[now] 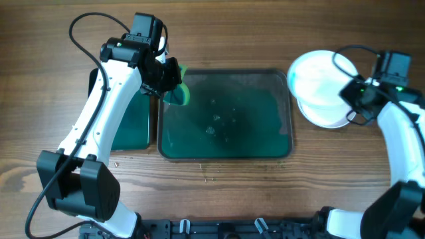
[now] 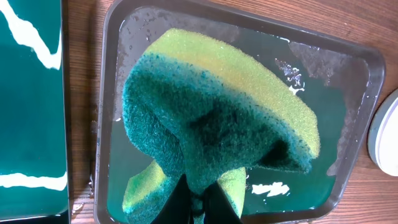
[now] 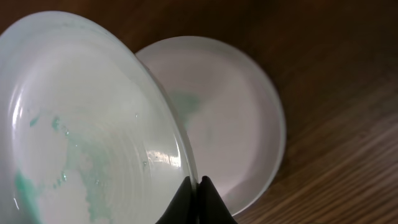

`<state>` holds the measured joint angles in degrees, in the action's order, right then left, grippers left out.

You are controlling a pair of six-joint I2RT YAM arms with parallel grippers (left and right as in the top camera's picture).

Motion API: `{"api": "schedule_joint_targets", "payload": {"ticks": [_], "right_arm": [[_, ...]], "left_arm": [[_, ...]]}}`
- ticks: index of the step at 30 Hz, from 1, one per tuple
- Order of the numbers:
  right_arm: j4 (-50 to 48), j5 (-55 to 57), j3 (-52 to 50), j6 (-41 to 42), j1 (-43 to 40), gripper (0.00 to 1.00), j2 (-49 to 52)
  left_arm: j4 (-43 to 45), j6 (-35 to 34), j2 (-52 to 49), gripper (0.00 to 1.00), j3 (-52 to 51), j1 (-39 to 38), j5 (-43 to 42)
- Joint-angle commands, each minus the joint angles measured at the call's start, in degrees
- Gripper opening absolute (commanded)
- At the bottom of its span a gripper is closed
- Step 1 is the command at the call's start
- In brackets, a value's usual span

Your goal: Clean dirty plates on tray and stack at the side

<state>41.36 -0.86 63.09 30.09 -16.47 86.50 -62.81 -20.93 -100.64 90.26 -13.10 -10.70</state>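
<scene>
My right gripper lowers the tilted plate onto the other white plate (image 1: 325, 116) (image 3: 227, 121) next, as that plate lies below my gripper. It then releases the tilted plate's rim there.
My left gripper (image 2: 200, 208) is shut on a green and yellow sponge (image 2: 217, 118) and holds it over the top left corner of the large dark green tray (image 1: 282, 143), which is wet and holds no plates. In the overhead view the sponge (image 1: 179, 93) hangs at the tray's rim. My right gripper (image 3: 199, 186) is shut on the rim of a white plate (image 3: 81, 124) with faint teal smears, held tilted above another white plate (image 3: 230, 118) that lies on the table right of the tray. Both plates show overlapping in the overhead view (image 1: 322, 83).
A narrower dark green tray (image 1: 133, 126) lies left of the large tray, partly under my left arm, and shows in the left wrist view (image 2: 31, 99). Small specks lie on the wood in front of the large tray. Cables loop above both arms.
</scene>
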Motion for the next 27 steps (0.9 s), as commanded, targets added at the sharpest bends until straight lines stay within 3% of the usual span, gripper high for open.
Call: {"api": "schedule_joint_targets", "payload": {"ticks": [1,7,13,16,21,27], "right_arm": [[-0.83,-0.46,-0.02,3.1,-5.38,0.04,6.23],[-1.03,0.76,-0.02,1.88,-6.21,0.04,13.9],[1.97,-5.51,0.02,-4.9,-6.21,0.06,11.23],[3.52,-10.49,0.02,-7.91,-6.21,0.2,6.93],[6.84,-12.28,0.96,-9.75,-6.21,0.66,-0.46],[8.2,-12.44,1.18,-12.52,-6.21,0.74,-3.37]], "left_arm": [[0.2,-0.76,-0.42,0.04,-0.31,-0.17,0.37],[0.15,-0.76,-0.42,0.04,-0.31,-0.15,0.35],[-0.83,-0.76,1.36,0.04,-0.24,3.26,0.33],[-2.82,-0.48,3.89,0.04,-0.24,6.99,0.66],[-7.06,1.66,5.99,0.04,-0.24,12.13,7.45],[-8.15,10.23,4.66,0.04,-0.31,15.19,16.7]]}}
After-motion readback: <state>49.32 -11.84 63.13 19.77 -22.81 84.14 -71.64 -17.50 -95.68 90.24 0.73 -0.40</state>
